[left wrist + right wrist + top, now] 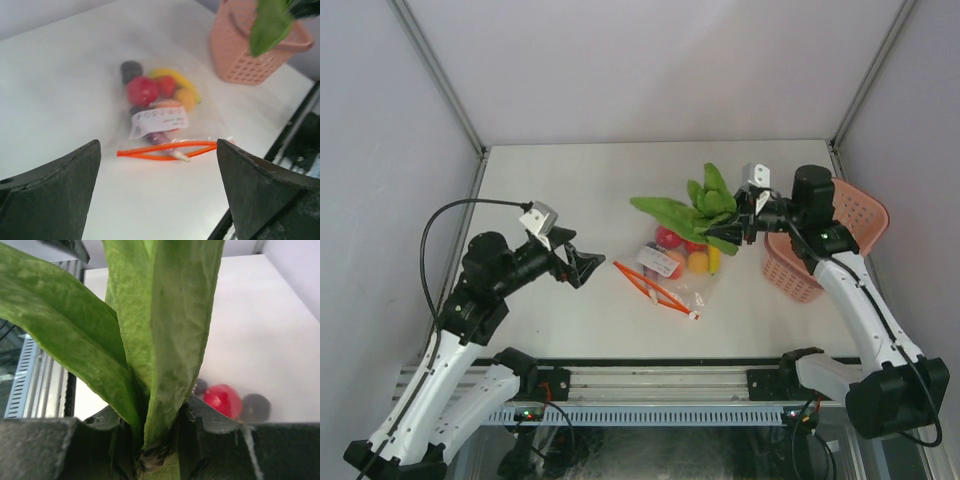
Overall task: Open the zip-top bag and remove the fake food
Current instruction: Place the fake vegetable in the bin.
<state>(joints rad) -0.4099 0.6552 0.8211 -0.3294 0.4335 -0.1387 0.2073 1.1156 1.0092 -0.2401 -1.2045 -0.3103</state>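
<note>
I will swing my right gripper to the right in the top view next, turn it outward and release the vegetable (695,208). The pink basket's open top (857,216) is over there.
The clear zip-top bag (675,272) lies on the table's middle, its red-orange zipper strip (650,287) parted toward the front. Inside are a yellow banana (176,80), red fruits (142,90), an orange one and a dark ball (131,70), under a white label (159,121). My right gripper (745,226) is shut on the stem of the green leafy vegetable (695,208), held in the air over the bag's far end; the leaves fill the right wrist view (165,330). My left gripper (582,266) is open and empty, left of the bag.
A pink lattice basket (830,238) stands at the right, beside my right arm; it also shows in the left wrist view (250,45). The table's front edge and a metal rail (660,380) run below the bag.
</note>
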